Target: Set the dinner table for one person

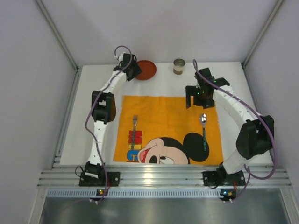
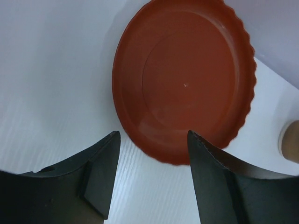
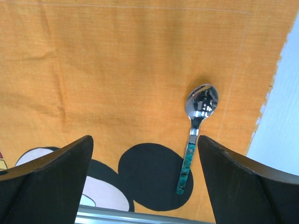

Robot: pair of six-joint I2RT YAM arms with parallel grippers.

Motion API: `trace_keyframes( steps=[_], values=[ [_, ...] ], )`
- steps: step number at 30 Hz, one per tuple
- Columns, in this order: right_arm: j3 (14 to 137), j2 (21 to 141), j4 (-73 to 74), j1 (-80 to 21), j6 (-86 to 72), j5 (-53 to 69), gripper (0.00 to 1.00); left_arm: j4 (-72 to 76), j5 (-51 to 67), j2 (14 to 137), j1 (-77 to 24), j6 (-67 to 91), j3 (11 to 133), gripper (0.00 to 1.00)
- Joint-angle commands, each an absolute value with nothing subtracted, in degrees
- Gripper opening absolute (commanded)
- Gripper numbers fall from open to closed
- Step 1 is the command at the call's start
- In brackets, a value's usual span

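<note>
My left gripper lowers next to close on the red-brown plate's rim, since that rim already shows between its open fingers.
The white dinner table bears an orange Mickey Mouse placemat. A fork lies on its left part and a green-handled spoon on its right; the spoon also shows in the right wrist view. A red-brown plate sits on the table at the far left, large in the left wrist view. My left gripper is open beside the plate's left edge, empty. My right gripper is open and empty above the placemat's far right.
A small brown cup stands at the back of the table, right of the plate; its edge shows in the left wrist view. A ribbed aluminium rail runs along the near edge. Lilac walls enclose the table.
</note>
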State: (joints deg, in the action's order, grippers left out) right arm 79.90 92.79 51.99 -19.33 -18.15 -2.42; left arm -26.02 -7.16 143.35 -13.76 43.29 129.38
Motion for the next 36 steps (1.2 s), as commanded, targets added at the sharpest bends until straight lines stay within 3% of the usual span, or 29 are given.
trace_keyframes(
  steps=[1, 7, 11, 12, 16, 22, 28, 36],
  values=[
    [78.8, 89.9, 51.7, -17.7, -18.7, -4.7, 0.94, -26.2, -3.9, 148.5, -13.3, 48.1, 138.4, 0.64],
    [80.1, 91.0, 52.5, -16.4, -17.8, -5.4, 0.94, -25.0, -5.1, 151.3, -13.0, 50.3, 138.1, 0.59],
    [82.4, 93.3, 52.8, -15.5, -17.6, -5.3, 0.94, -25.6, -4.5, 152.1, -13.0, 49.9, 136.7, 0.39],
    [83.0, 94.6, 52.8, -15.3, -17.7, -5.0, 0.94, -25.4, -4.1, 152.1, -12.9, 49.9, 136.3, 0.26],
    [87.2, 98.9, 53.0, -14.8, -18.3, -2.6, 0.94, -25.0, -1.4, 153.3, -12.5, 49.9, 136.1, 0.0],
    [93.9, 103.7, 54.0, -13.6, -18.9, -1.5, 0.94, -23.9, 2.5, 148.6, -12.0, 45.4, 134.0, 0.0],
    [99.2, 108.1, 55.6, -7.4, -19.6, -0.4, 0.94, -20.1, 6.1, 134.7, -12.0, 41.6, 123.0, 0.0],
    [111.0, 116.4, 56.9, -1.3, -19.8, 3.2, 0.92, -30.0, 15.5, 126.2, -12.7, 30.9, 117.9, 0.0]
  ],
)
